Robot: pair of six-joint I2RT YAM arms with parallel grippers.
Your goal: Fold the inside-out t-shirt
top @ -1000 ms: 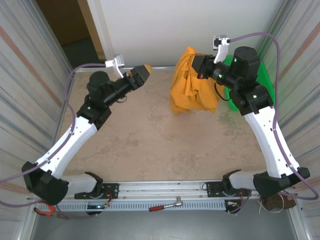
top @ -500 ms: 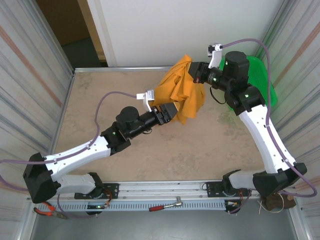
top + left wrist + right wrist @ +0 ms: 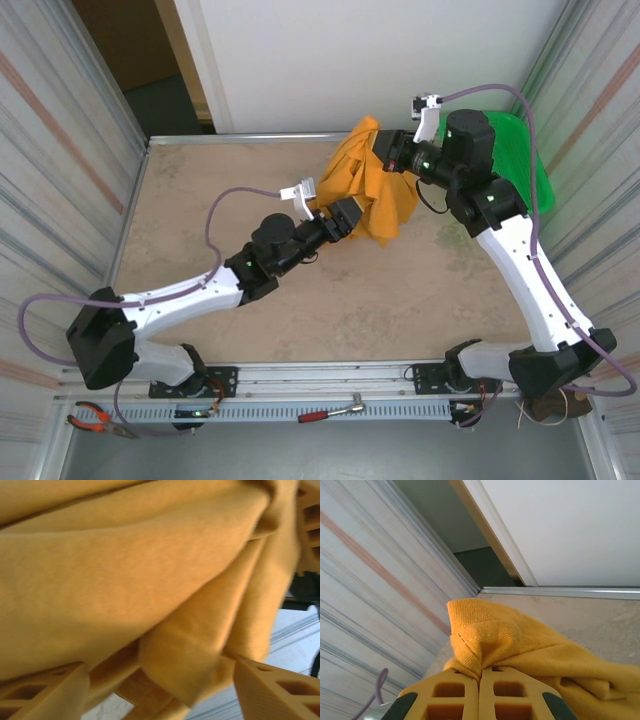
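The t-shirt hangs bunched, so my right gripper will next pull its top fold up toward the green bin. Then the gripper will go down and let go of it over the table [image 3: 426, 228] beside the green bin.
The mustard-orange t-shirt [image 3: 372, 190] hangs bunched above the far middle of the table, plain orange on every side I can see. My right gripper [image 3: 387, 156] is shut on a top fold of it; in the right wrist view the fingers [image 3: 451, 690] press together with the ribbed cloth [image 3: 490, 635] pinched between them. My left gripper [image 3: 348, 216] reaches into the lower part of the hanging shirt. In the left wrist view its jaws [image 3: 160, 685] stand wide apart, and a hemmed fold of the shirt [image 3: 125, 570] hangs between them, touching neither pad.
A green bin [image 3: 532, 172] stands at the back right behind the right arm. The tan table [image 3: 190, 200] is ringed by a metal rim and corrugated walls. A wrench [image 3: 332, 411] and pliers [image 3: 95, 417] lie on the front rail.
The left arm swung from the back, just left of the hanging shirt, across to it and pushed its open jaws into the cloth. The right gripper shifted the shirt slightly left.
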